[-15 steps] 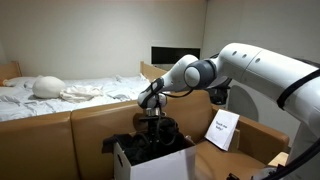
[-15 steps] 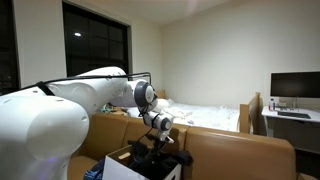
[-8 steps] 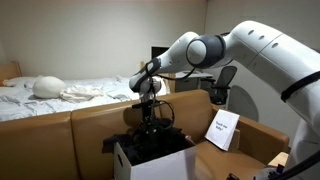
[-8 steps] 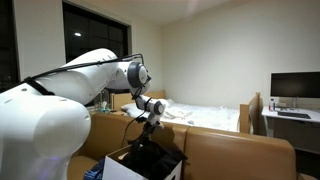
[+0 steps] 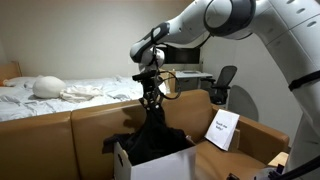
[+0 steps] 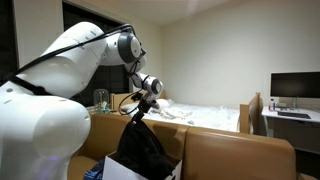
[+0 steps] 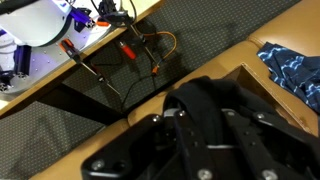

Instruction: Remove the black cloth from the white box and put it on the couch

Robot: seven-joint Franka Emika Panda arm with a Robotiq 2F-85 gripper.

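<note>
The lower part of the black cloth is still in the box, so next I will lift my gripper higher above the white box (image 5: 160,165), but the cloth will slip out of my gripper and drop back into the box.
My gripper (image 5: 150,97) is shut on the black cloth (image 5: 152,135) and holds it up by its top. The cloth hangs in a long drape, with its lower part still in the white box (image 5: 160,165). In the other exterior view the gripper (image 6: 140,103) holds the cloth (image 6: 143,148) above the box (image 6: 125,172). In the wrist view the cloth (image 7: 205,110) runs between the black fingers (image 7: 195,135). The tan couch (image 5: 60,135) surrounds the box.
A white paper sign (image 5: 222,129) leans on the couch beside the box. A bed with white bedding (image 5: 70,92) lies behind. A monitor on a desk (image 6: 294,88) and an office chair (image 5: 219,83) stand further back. A blue patterned cloth (image 7: 295,65) lies near the box.
The arm has risen a good way, pulling the black cloth up out of the white box so it now hangs stretched from the gripper.
</note>
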